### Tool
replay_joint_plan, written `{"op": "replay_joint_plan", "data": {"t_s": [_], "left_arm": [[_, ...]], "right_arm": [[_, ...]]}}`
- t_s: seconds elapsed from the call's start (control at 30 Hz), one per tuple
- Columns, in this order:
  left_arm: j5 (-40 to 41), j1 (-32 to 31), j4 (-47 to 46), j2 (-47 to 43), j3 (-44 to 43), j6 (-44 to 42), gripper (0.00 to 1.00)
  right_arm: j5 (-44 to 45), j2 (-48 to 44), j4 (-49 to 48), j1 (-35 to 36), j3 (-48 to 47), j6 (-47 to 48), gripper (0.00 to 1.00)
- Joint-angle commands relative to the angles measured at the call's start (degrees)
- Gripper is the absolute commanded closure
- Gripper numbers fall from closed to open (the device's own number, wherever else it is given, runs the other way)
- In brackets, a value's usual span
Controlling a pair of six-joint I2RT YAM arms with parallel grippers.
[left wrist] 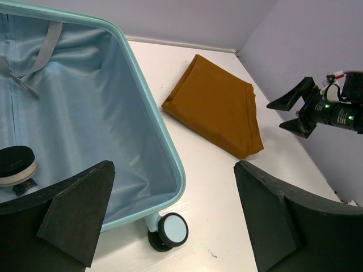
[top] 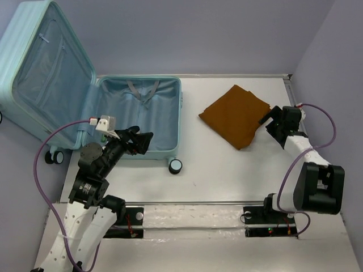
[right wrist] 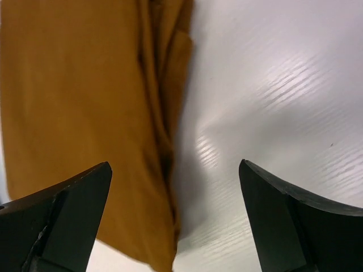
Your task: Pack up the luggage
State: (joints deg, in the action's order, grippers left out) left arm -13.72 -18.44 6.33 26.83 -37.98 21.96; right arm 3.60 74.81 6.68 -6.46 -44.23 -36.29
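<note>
The cloth's folded edge (top: 260, 123) (right wrist: 163, 161) is below my right gripper and runs between my fingers, so I will next lower my right gripper to the left in the top view to that edge and close it.
The luggage (top: 116, 85), a pale aqua hard-shell suitcase, lies open at the back left, lid leaning up to the left. Its blue-lined base (left wrist: 85, 113) holds grey straps and a round black object (left wrist: 14, 164). A folded brown cloth (top: 235, 115) lies on the table to its right; it also shows in the left wrist view (left wrist: 218, 105) and the right wrist view (right wrist: 85, 102). My left gripper (top: 143, 140) is open and empty above the suitcase's near right corner. My right gripper (top: 271, 122) is open and empty, just above the cloth's right edge.
A black-and-blue spinner wheel (top: 176, 166) sticks out at the suitcase's near right corner, another wheel (top: 54, 157) at the near left. Purple walls close the back and right. A metal rail (top: 193, 204) runs along the near edge.
</note>
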Motion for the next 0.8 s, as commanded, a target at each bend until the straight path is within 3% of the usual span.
{"op": "replay_joint_plan", "data": {"t_s": [0.0, 0.3, 0.37, 0.43, 0.53, 0.57, 0.6, 0.63, 0.77], "left_arm": [[1.41, -0.46, -1.76, -0.46, -1.22, 0.90, 0.01], [-0.26, -0.37, -2.02, 1.56, -1.22, 0.37, 0.01], [-1.31, -0.37, -2.55, 2.52, -1.22, 0.37, 0.01], [-3.06, -0.37, -3.86, 3.66, -1.05, 0.89, 0.01], [-8.86, -0.28, -5.09, 8.14, -1.05, 1.86, 0.01], [-10.09, -0.37, -5.53, 10.67, -1.13, 2.30, 0.01], [-12.28, -0.37, -5.71, 11.92, -1.40, 2.39, 0.01], [-13.26, -0.46, -5.97, 13.84, -1.57, 2.74, 0.01], [-13.54, -4.65, -5.98, 16.58, -3.94, 3.44, 0.01]], "right_arm": [[-7.16, 7.60, -5.96, -4.95, -1.38, 0.52, 0.00], [-20.98, 27.22, -13.18, -6.81, -9.99, -6.07, 0.00], [-27.39, 32.04, -17.03, -6.81, -10.96, -8.95, 0.01], [-32.41, 35.22, -18.37, -6.81, -12.45, -9.85, 0.11], [-36.37, 39.62, -19.76, -6.81, -14.48, -10.46, 0.37], [-38.90, 40.32, -20.12, -6.81, -14.74, -10.55, 0.57], [-39.71, 41.11, -20.21, -6.81, -15.01, -10.47, 0.67], [-40.76, 41.30, -20.13, -6.81, -15.18, -9.59, 0.91], [-37.01, 34.55, -19.77, -9.61, -9.07, -6.87, 0.93]]}}
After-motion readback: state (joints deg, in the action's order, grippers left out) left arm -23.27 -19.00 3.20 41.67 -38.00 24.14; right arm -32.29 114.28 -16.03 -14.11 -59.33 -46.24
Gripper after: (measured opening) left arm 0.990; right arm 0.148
